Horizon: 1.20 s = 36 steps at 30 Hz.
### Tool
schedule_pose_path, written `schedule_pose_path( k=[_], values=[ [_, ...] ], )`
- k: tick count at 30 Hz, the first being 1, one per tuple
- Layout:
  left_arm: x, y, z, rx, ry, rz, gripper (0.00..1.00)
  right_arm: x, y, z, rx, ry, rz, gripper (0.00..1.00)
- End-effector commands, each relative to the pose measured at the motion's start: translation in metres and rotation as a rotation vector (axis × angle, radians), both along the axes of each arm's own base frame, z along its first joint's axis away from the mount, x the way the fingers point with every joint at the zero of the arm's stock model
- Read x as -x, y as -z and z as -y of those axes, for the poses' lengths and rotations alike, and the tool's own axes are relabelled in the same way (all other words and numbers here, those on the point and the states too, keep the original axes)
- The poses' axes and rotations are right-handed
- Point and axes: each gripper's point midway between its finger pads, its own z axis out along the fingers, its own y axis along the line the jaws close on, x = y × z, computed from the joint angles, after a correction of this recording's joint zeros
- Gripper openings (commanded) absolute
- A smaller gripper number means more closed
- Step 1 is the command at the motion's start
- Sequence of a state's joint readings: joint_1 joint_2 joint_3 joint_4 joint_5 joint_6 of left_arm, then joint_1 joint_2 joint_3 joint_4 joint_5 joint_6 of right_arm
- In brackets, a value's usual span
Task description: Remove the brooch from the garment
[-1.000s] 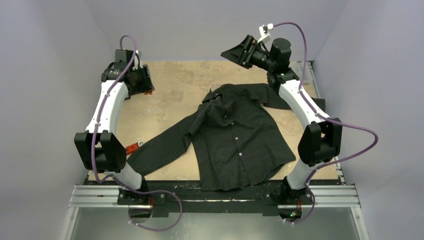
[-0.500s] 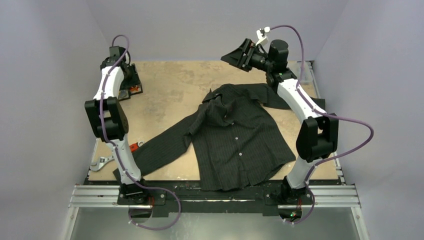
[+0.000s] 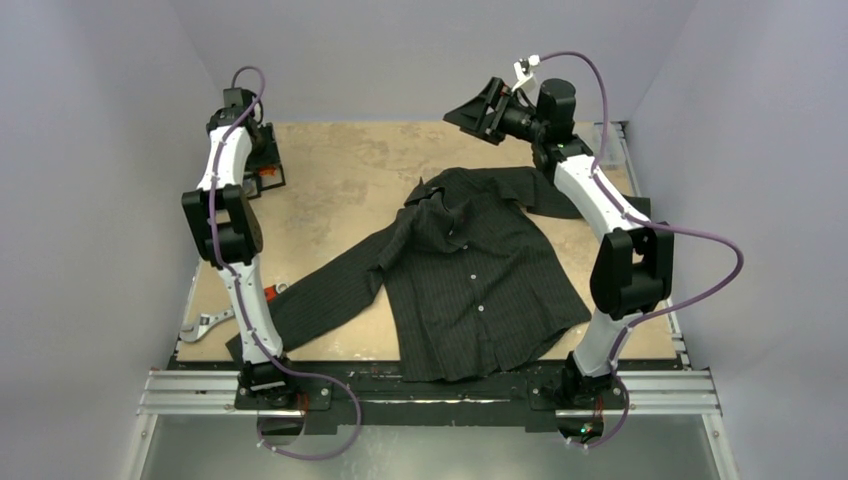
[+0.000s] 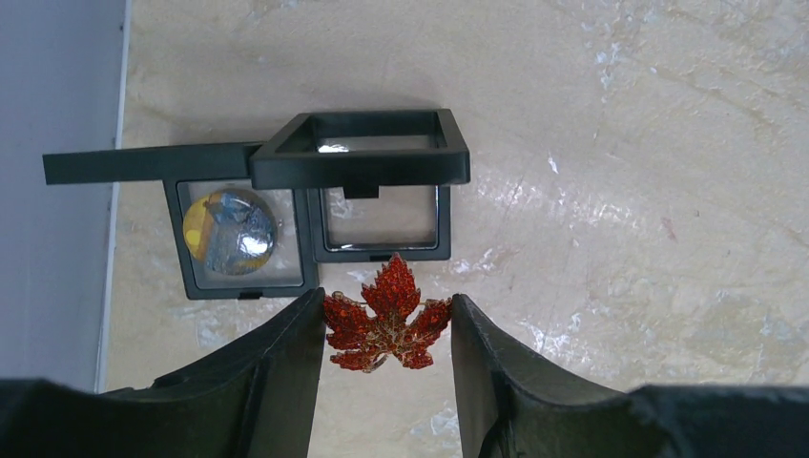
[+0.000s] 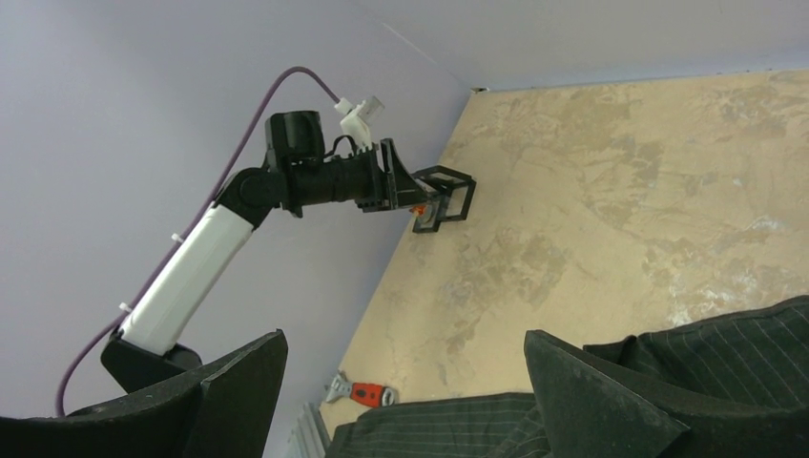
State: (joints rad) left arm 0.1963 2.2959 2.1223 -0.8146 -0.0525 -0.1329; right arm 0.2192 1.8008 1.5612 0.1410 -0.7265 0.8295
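My left gripper holds the brooch [image 4: 386, 322] and will next move down toward the near rim [image 4: 367, 256] of the open black display box. It will release the brooch there, because that box is empty.
My left gripper [image 4: 386, 331] is shut on the brooch [image 4: 386, 322], a red glittering maple leaf pinched between its black fingers. It hangs just above the table beside an open black display box [image 4: 382, 205]. In the top view the left gripper [image 3: 265, 172] is at the far left corner. The garment [image 3: 470, 280], a black pinstriped shirt with white buttons, lies spread in the middle of the table, well apart from the brooch. My right gripper [image 3: 470, 110] is open and empty, raised above the table's back edge behind the shirt collar. The shirt also shows in the right wrist view [image 5: 725, 343].
A second black display box [image 4: 229, 229] holds a round yellow and blue piece, left of the open one, close to the grey wall. An adjustable wrench with an orange handle [image 5: 363, 391] lies by the shirt sleeve. Its metal head [image 3: 210, 325] lies at the table's left edge.
My left arm has swung down and straightened, carrying its gripper to the far left corner over the display boxes. The right gripper has hardly moved. The shirt has not moved.
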Motion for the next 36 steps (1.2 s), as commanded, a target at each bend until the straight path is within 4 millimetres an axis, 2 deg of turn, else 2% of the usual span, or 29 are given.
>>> schedule_pose_path(
  k=[1,15,21,34,36],
  values=[
    [-0.010,-0.004,-0.012,-0.007,0.009,0.007,0.32,-0.006,-0.019,0.002,-0.011,-0.011,0.053,0.99],
    [-0.010,0.003,-0.016,0.024,0.001,-0.028,0.38,-0.017,-0.016,0.001,-0.016,-0.009,0.041,0.99],
    [-0.013,0.006,-0.012,0.066,0.027,-0.033,0.38,-0.020,-0.015,0.003,-0.012,-0.006,0.037,0.99],
    [-0.018,0.006,-0.019,0.051,0.015,-0.029,0.41,-0.026,-0.013,0.003,-0.008,-0.003,0.037,0.99],
    [-0.018,0.007,-0.020,0.052,0.013,-0.031,0.44,-0.027,-0.013,0.002,-0.008,-0.004,0.034,0.99]
  ],
)
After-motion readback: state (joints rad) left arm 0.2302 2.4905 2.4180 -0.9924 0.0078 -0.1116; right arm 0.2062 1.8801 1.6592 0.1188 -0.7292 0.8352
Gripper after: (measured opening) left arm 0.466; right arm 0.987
